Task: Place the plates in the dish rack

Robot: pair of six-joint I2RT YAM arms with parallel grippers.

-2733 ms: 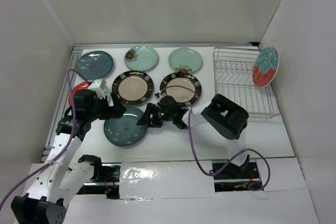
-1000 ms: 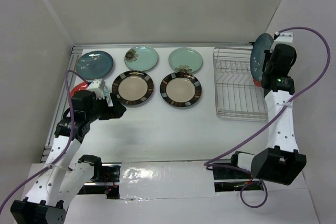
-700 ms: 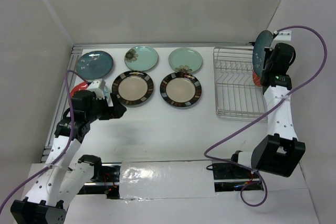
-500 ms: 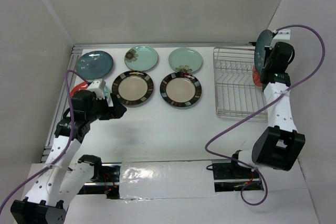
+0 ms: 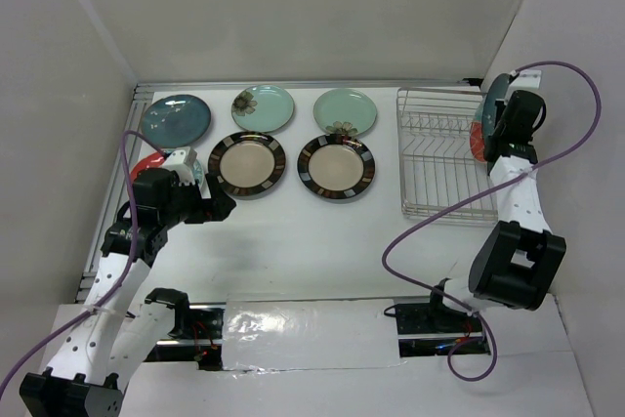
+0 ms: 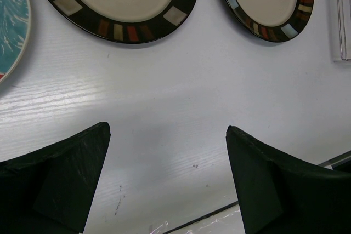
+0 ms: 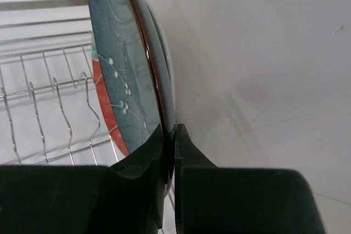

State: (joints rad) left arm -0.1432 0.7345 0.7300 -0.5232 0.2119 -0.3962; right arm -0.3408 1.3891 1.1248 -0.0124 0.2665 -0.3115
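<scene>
The closer striped-rim plate lies flat on the tabletop, so my left gripper needs to go down and tilt next until its open fingers are on both sides of the near rim of the closer striped-rim plate (image 5: 234, 189) (image 6: 127, 34).
My right gripper (image 7: 174, 135) is shut on the rim of a dark teal plate (image 7: 123, 75), held on edge over the right end of the dish rack (image 5: 439, 158). A red plate (image 7: 102, 100) stands right behind the teal one. From above, that gripper (image 5: 500, 116) sits by the rack's far right corner. Flat on the table lie a dark teal plate (image 5: 176, 118), two mint plates (image 5: 263, 107) (image 5: 345, 111), two striped-rim plates (image 5: 246, 164) (image 5: 336, 166) and a red plate (image 5: 145, 165) partly under my left arm. My left gripper (image 6: 167, 132) is open over bare table.
White walls close in the table at the back and on both sides; the right wall is close to the held plate. The rack's thin upright wires (image 7: 44, 108) stand left of the held plate. A purple cable (image 5: 420, 231) loops beside the rack's near edge.
The right arm has carried the dark teal plate from the table's front to the rack's right end; in the last second it lowered the plate into the rack. The left arm has stayed still.
</scene>
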